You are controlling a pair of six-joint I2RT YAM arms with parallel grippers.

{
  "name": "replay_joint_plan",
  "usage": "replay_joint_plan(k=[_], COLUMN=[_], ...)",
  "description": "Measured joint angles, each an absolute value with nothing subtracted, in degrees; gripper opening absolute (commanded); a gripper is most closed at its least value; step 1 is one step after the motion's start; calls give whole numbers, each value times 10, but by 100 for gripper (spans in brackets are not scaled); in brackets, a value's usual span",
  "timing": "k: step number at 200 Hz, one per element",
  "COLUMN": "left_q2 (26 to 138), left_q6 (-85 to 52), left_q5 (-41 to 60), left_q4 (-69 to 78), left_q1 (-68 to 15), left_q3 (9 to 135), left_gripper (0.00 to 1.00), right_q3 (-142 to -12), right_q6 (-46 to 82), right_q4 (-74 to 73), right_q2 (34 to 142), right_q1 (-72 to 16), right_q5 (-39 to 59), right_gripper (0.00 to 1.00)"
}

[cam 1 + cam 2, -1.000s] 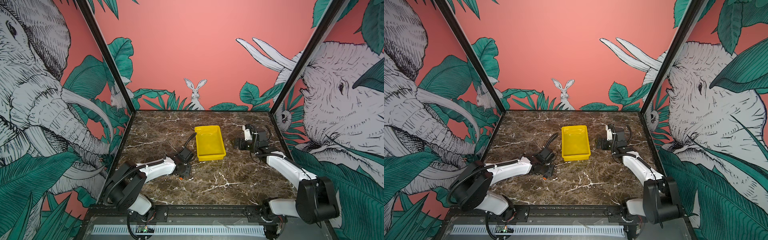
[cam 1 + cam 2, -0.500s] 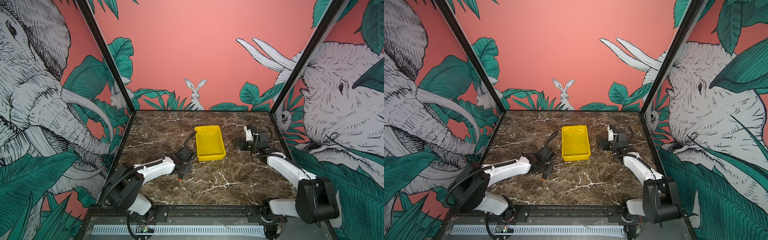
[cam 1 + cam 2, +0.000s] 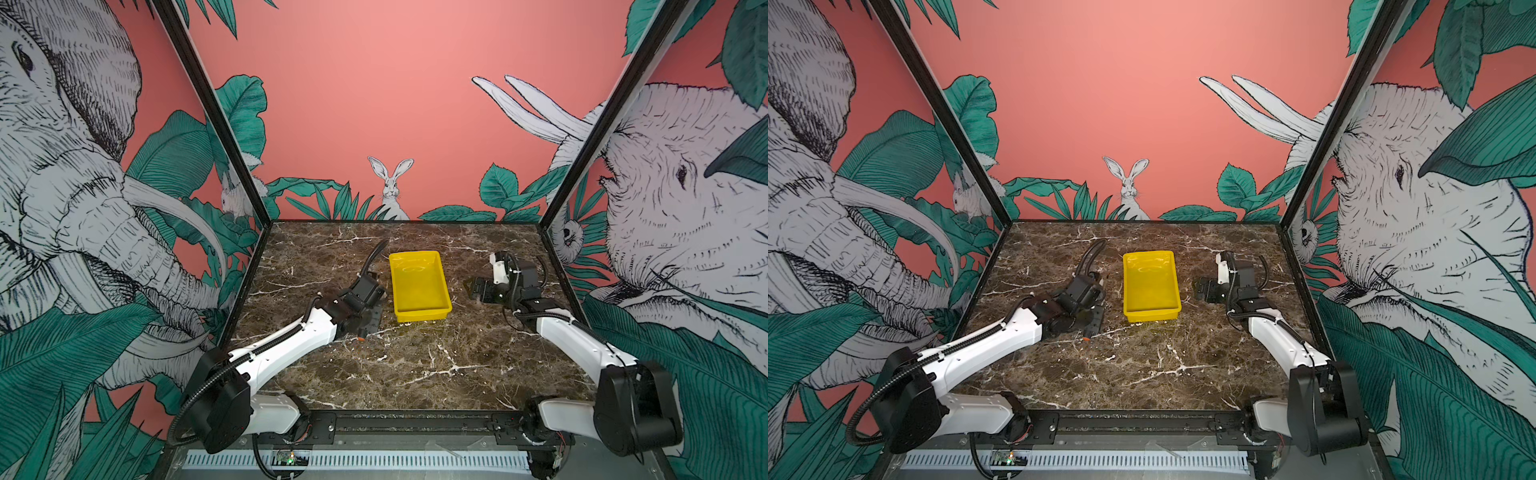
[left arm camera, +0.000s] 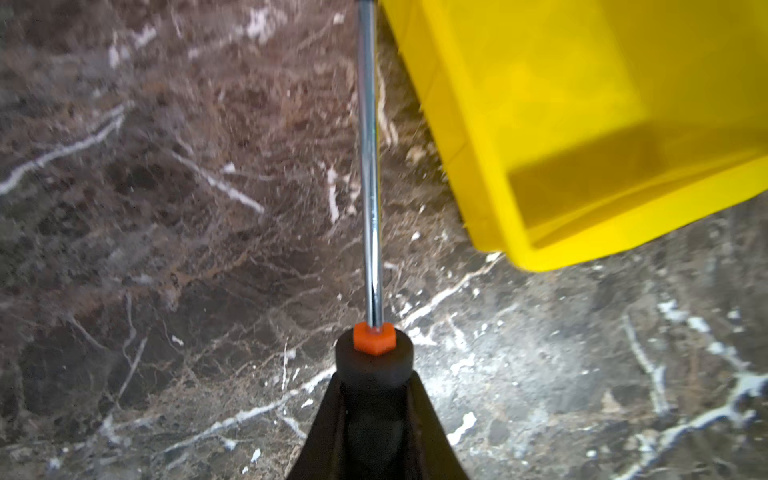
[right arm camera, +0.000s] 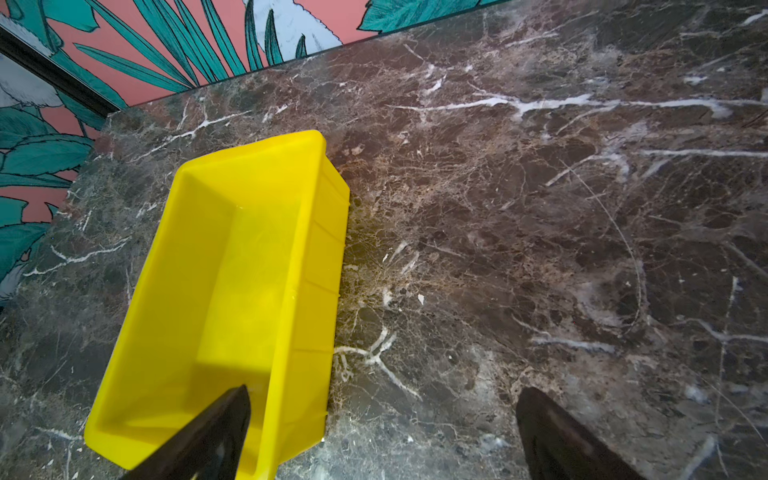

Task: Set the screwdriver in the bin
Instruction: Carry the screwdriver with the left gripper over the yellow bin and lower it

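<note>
I should lift my left gripper over the bin's side and lower it to let go of the screwdriver's handle, because the bin's empty bottom is across that side from my gripper.
The screwdriver (image 4: 371, 208) has a black handle, an orange collar and a bright metal shaft. My left gripper (image 4: 374, 378) is shut on the handle, and the shaft runs along the bin (image 4: 453, 137) beside its outer wall. In both top views the left gripper (image 3: 365, 326) (image 3: 1091, 326) sits low over the marble, left of the yellow bin (image 3: 423, 315) (image 3: 1152, 315). Only the screwdriver's orange end (image 3: 360, 338) (image 3: 1085, 339) peeks out there. My right gripper (image 5: 384, 392) (image 3: 478, 291) (image 3: 1202, 289) stands open at the bin's right side. Its fingers (image 5: 216, 432) are beside the bin (image 5: 320, 257), which holds nothing.
The dark marble table (image 3: 415, 365) is walled by jungle-print panels at the back and both sides. A black cable (image 3: 372, 259) arches up behind the left gripper. The black front rail (image 3: 399, 419) carries both arm bases.
The left gripper's jaws have shut on the screwdriver's handle and it has shifted slightly. The right arm has shifted slightly, and the bin has not moved.
</note>
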State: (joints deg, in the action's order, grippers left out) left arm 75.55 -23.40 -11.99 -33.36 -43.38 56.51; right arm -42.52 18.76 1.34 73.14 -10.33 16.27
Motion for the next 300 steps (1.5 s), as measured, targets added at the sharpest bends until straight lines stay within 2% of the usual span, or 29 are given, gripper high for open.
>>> replay_joint_plan(k=[35, 90, 188, 253, 300], left_q2=[834, 1049, 1237, 1272, 1281], left_q6=[-199, -146, -141, -155, -159], left_q5=[-107, -58, -43, -56, -56], left_q4=[-327, -310, -316, -329, -335], left_q1=[-434, -439, -442, -442, -442], left_q3=[711, 895, 983, 1007, 1018], left_gripper=[0, 0, 0, 0, 20], right_q3=[-421, -418, -413, -413, -413], right_q6=[188, 188, 188, 188, 188], right_q4=[21, 44, 50, 46, 38], right_q2=[695, 660, 691, 709, 724], right_q1=[-100, -97, -93, -93, -93], right_q5=[164, 160, 155, 157, 157], right_gripper=[99, 100, 100, 99, 99])
